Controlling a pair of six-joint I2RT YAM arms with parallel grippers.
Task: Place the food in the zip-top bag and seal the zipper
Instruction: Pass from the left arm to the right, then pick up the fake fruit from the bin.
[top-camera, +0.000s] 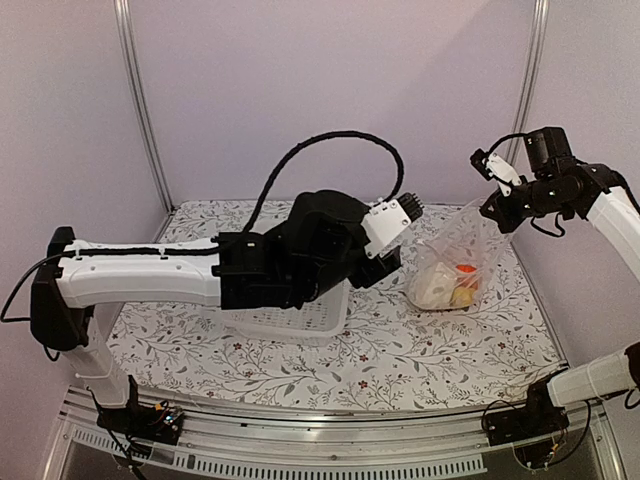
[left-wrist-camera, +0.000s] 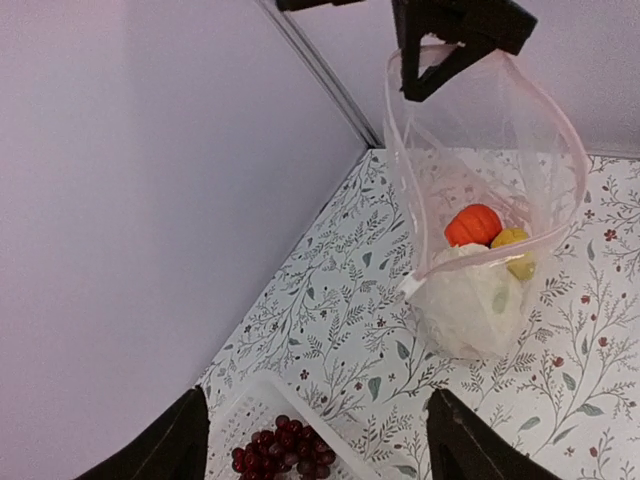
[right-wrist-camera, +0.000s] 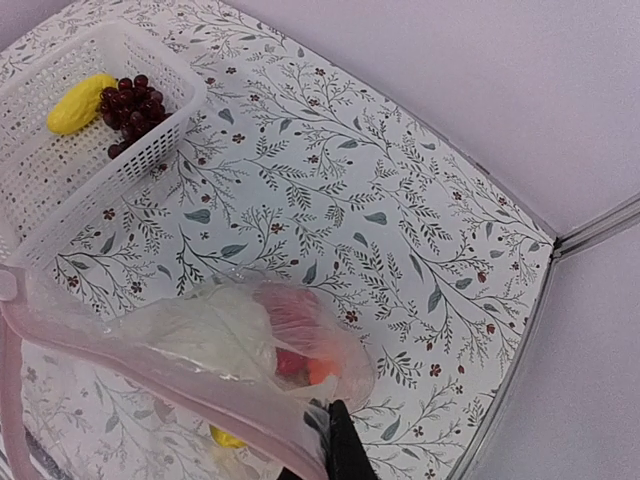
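Note:
The robot's left gripper will next swing to the left in the top view and go down into the basket onto the second yellow piece, because that piece is still outside the bag (top-camera: 455, 262).
The clear zip-top bag (top-camera: 455, 262) stands at the right with its mouth open. My right gripper (top-camera: 497, 208) is shut on its top edge and holds it up; one finger (right-wrist-camera: 345, 450) shows in the right wrist view. Inside are the white cauliflower (left-wrist-camera: 470, 305), the orange fruit (left-wrist-camera: 472, 225), a yellow piece (left-wrist-camera: 512, 250) and the red pepper (right-wrist-camera: 295, 360). The zipper strip (left-wrist-camera: 490, 255) runs pinkish along the mouth. My left gripper (left-wrist-camera: 315, 455) is open and empty above the grape bunch (left-wrist-camera: 285, 450). A second yellow piece (right-wrist-camera: 80, 103) lies beside the grapes (right-wrist-camera: 135, 105).
The white perforated basket (top-camera: 300, 325) sits mid-table, mostly under my left arm (top-camera: 300, 255). The floral tablecloth (top-camera: 400, 350) covers the table. Purple walls and metal posts (top-camera: 140, 100) close in the back and sides.

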